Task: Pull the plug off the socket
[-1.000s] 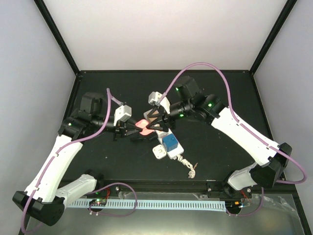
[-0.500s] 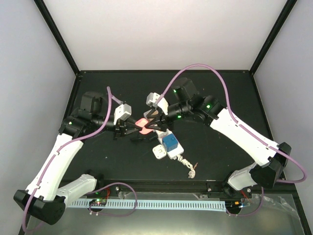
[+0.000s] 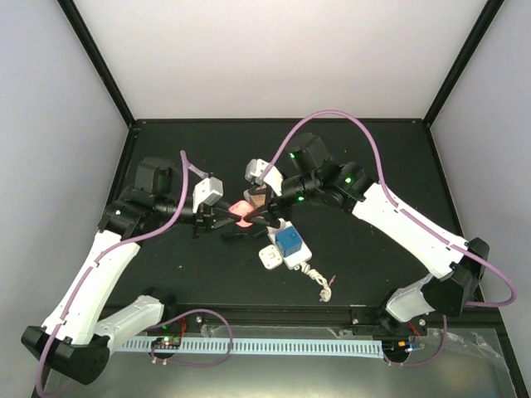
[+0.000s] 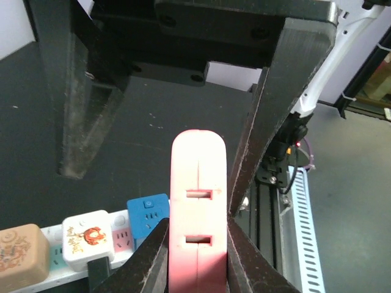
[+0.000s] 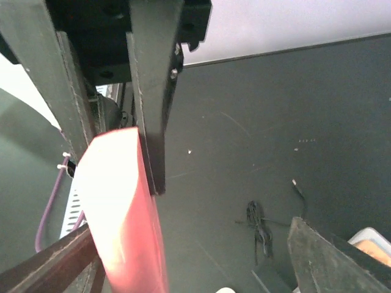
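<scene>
I should next move my left gripper to the left in the top view and down to release the plug on bare tabletop, as it's off the socket (image 3: 299, 260).
The plug (image 4: 198, 201), a pink block with two slots in its face, sits pinched between my left gripper's (image 4: 198, 247) fingers, which are shut on it. In the top view the plug (image 3: 242, 214) hangs just left of the socket (image 3: 299, 260), a white power strip lying diagonally. The socket (image 4: 121, 235) still carries a blue cube (image 4: 148, 210), a white cube (image 4: 88, 238) and a tan cube (image 4: 21, 256). My right gripper (image 3: 264, 209) is open around the plug (image 5: 119, 213), which lies close to one finger, with a wide gap to the other finger (image 5: 330, 256).
A loose white adapter (image 3: 270, 258) lies beside the strip, and its bundled cord (image 3: 322, 286) trails toward the near edge. A thin black cable (image 5: 259, 226) lies on the black tabletop. Black frame posts rise at the back corners.
My right gripper's jaws have spread wider and that arm has shifted slightly left. The left gripper and the pink plug have stayed where they were.
</scene>
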### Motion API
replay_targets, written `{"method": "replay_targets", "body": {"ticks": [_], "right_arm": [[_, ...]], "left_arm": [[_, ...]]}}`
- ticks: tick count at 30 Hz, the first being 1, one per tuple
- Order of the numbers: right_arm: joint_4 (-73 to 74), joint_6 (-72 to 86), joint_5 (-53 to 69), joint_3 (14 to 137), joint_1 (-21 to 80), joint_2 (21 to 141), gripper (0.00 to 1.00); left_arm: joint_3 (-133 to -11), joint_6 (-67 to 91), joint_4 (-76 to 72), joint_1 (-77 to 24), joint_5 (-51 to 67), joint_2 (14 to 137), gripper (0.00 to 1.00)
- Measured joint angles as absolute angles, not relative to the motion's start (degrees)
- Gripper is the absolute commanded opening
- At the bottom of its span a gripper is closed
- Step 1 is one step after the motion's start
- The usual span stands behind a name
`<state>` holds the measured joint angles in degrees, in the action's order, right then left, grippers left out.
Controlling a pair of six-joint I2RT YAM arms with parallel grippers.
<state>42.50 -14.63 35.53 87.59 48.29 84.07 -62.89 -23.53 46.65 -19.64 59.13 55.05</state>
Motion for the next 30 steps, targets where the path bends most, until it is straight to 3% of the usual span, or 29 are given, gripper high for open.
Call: {"method": "replay_targets", "body": {"ticks": [14,23,30], "right_arm": [[42.68,-16.34,33.56,83.59,47.72,79.77,0.97],[42.09,-15.25,33.54,82.43,45.65,78.87,0.99],[41.95,-15.05,33.54,82.43,45.6,78.89,0.99]], "left_arm": [[-62.17,-26.04,45.23,-16.95,42.26,54.98,0.13],[-62.46,-34.74,43.42,-0.4,25.71,67.66,0.14],[-62.59,-37.87,33.3,5.08,6.87,79.88,0.14]]}}
